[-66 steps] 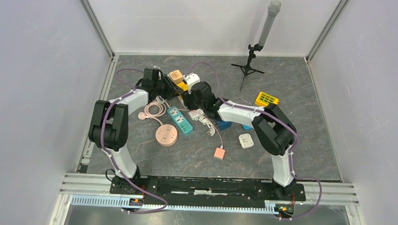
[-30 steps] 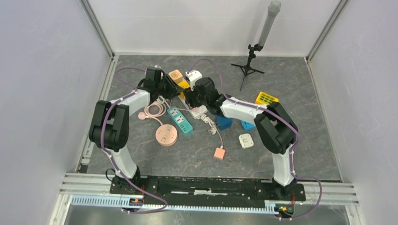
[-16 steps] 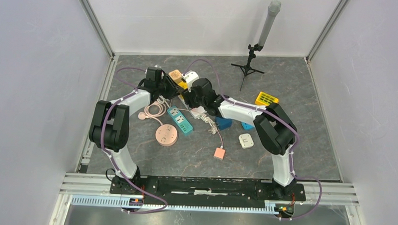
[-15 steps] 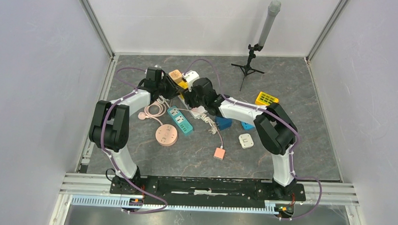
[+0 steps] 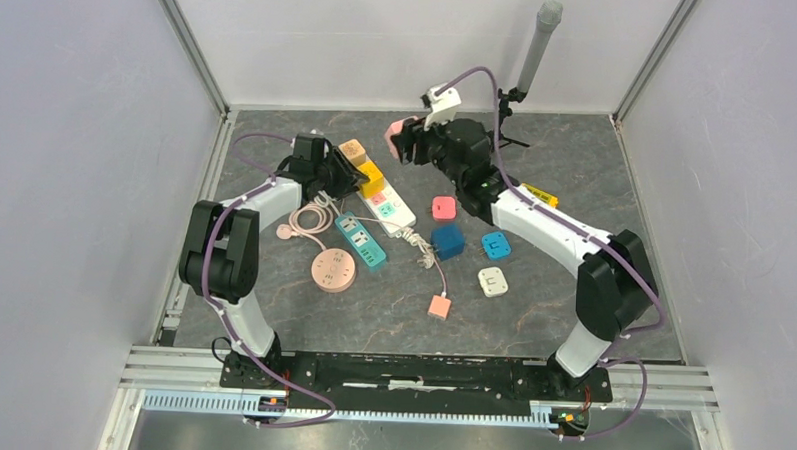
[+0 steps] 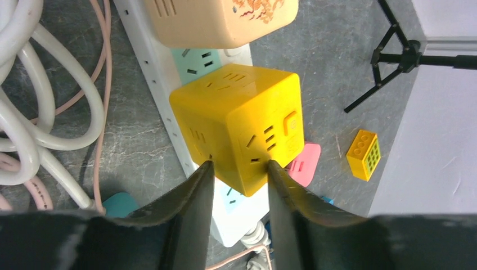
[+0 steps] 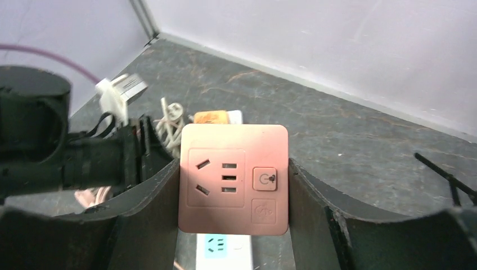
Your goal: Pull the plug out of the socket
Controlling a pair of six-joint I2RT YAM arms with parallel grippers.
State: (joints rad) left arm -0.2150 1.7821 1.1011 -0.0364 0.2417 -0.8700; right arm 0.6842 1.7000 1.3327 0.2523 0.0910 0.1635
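The robot's right gripper has to swing to its right in the top view next, then go down and let go, because clear tabletop beyond the small pink adapter is below it there.
A white power strip (image 5: 393,207) lies left of centre; a yellow cube adapter (image 5: 373,171) and a beige cube adapter (image 5: 352,150) sit plugged into it. My left gripper (image 5: 346,176) is partly open and opening at the near lower corner of the yellow cube (image 6: 242,126), with the strip (image 6: 244,211) below it. My right gripper (image 5: 405,142) is raised well above the strip and shut on a pink cube plug (image 5: 394,132). In the right wrist view the pink cube (image 7: 233,185) fills the gap between my fingers (image 7: 152,208), with the strip (image 7: 222,247) far below.
A teal power strip (image 5: 360,239), a round pink socket (image 5: 332,270), coiled cables (image 5: 307,220), a blue cube (image 5: 448,240), small pink (image 5: 443,207), blue (image 5: 495,245), white (image 5: 492,281) and orange (image 5: 439,306) adapters lie around. A tripod (image 5: 509,99) stands at the back.
My right gripper has lifted up and toward the back with the pink cube plug, which has come off the white strip. My left gripper has stayed at the yellow cube.
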